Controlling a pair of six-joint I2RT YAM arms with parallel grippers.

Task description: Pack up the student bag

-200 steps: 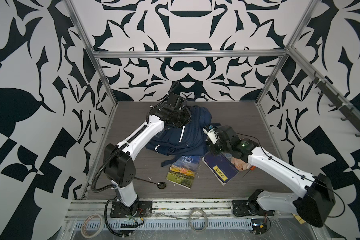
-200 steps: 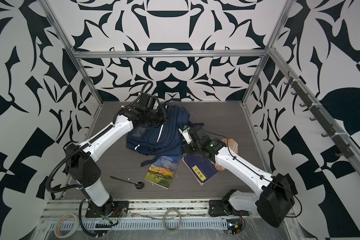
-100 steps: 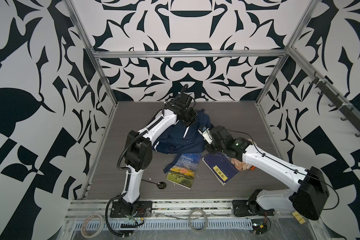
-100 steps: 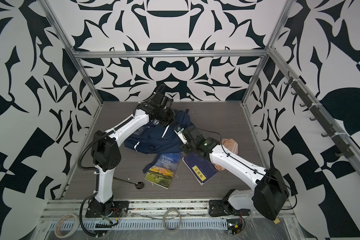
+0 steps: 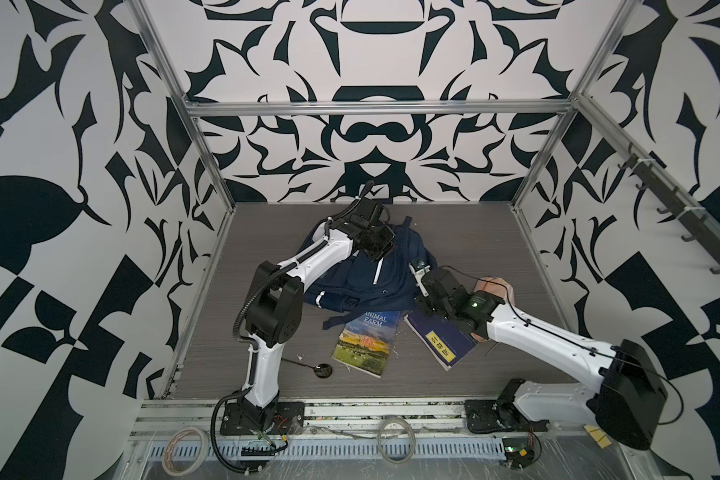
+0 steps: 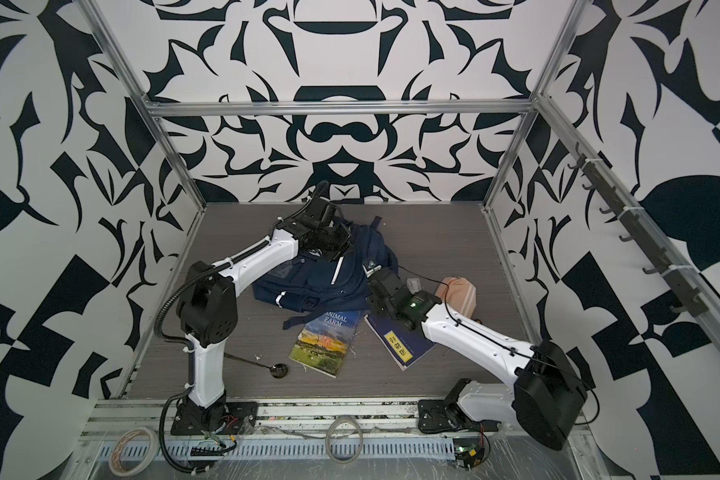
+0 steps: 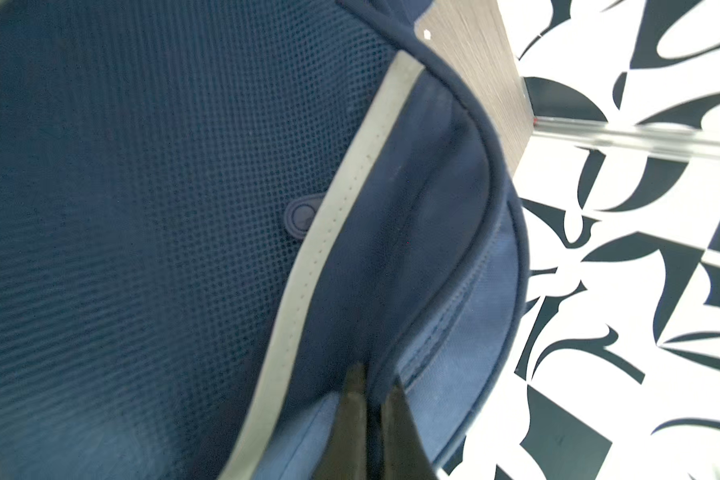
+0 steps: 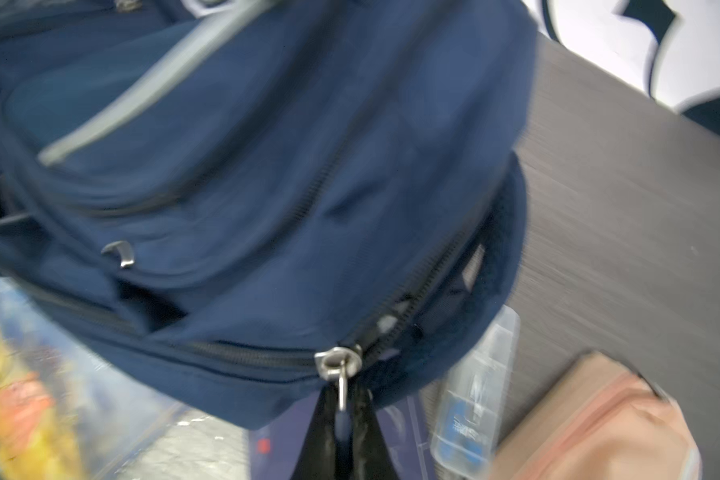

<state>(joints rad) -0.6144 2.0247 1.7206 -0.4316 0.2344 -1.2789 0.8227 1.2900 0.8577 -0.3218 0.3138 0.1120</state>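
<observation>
I will pull the zip pull in my right gripper past the Animal Farm book to the bag's white-striped corner next and release it there. The zip between is still shut.
The navy student bag lies crumpled at the middle of the floor in both top views. My left gripper is at the bag's far top edge. In the left wrist view it is shut on a fold of the navy rim beside a grey stripe. My right gripper is at the bag's near right corner. In the right wrist view it is shut on the metal zip pull hanging from the slider. Beyond the slider the zip gapes a little.
An "Animal Farm" book and a blue book with a yellow label lie just in front of the bag. A peach-pink pouch and a clear plastic box sit by my right wrist. A black spoon lies front left.
My left arm has carried the bag's top edge slightly to the right. My right gripper has shifted slightly toward the front, still on the zip pull.
</observation>
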